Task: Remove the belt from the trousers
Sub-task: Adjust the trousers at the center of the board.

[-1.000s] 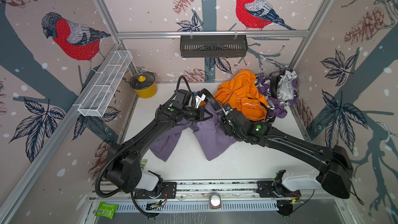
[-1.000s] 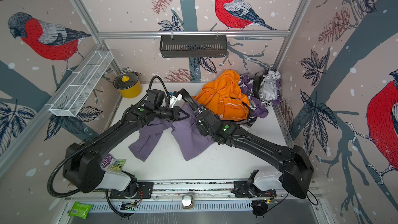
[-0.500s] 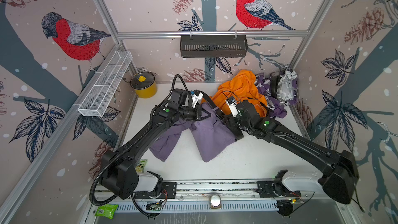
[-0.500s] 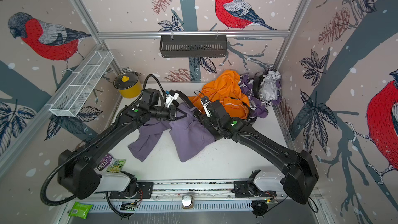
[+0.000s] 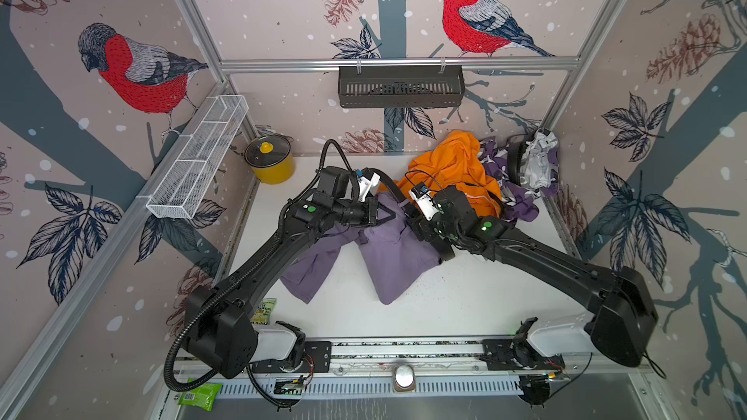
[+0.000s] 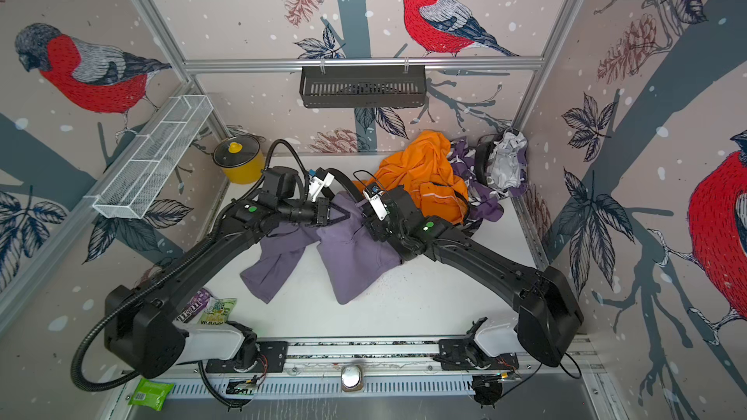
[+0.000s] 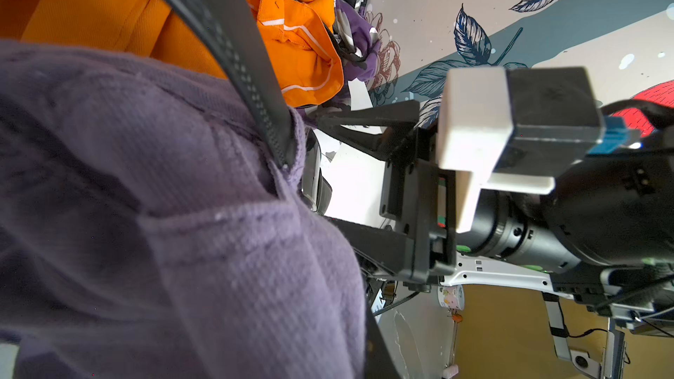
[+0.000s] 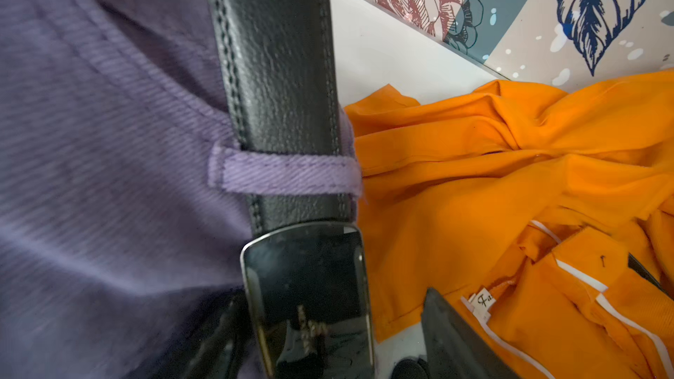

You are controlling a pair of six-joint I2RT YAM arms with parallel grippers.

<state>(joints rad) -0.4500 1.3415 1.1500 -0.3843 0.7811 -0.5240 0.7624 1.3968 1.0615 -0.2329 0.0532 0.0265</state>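
Note:
My left gripper holds the waistband, and the trousers (image 5: 396,252) lie crumpled between my grippers. Next it needs to move away from the buckle toward the trouser leg nearer the basket and let go.
The purple trousers (image 5: 396,252) (image 6: 351,260) lie crumpled in the middle of the white table. A black leather belt (image 8: 277,67) (image 7: 233,49) runs under a purple belt loop (image 8: 284,173) and ends in a shiny dark buckle (image 8: 306,286) (image 7: 314,176). My left gripper (image 5: 394,216) is shut on the trousers' waistband, and fabric hides its jaws in the left wrist view. My right gripper (image 5: 409,218) (image 8: 328,326) is open. Its fingers (image 8: 448,329) stand on either side of the buckle, with a gap on the orange side.
An orange garment (image 5: 448,171) lies just behind the right gripper, with purple patterned clothes (image 5: 521,195) piled in the back right corner. A yellow pot (image 5: 271,159) stands back left, below a white wire basket (image 5: 198,155). Snack packets (image 5: 264,311) lie by the left arm's base.
My right gripper has stayed near the waistband and now straddles the buckle. The left gripper has kept its hold and lifted the waistband slightly.

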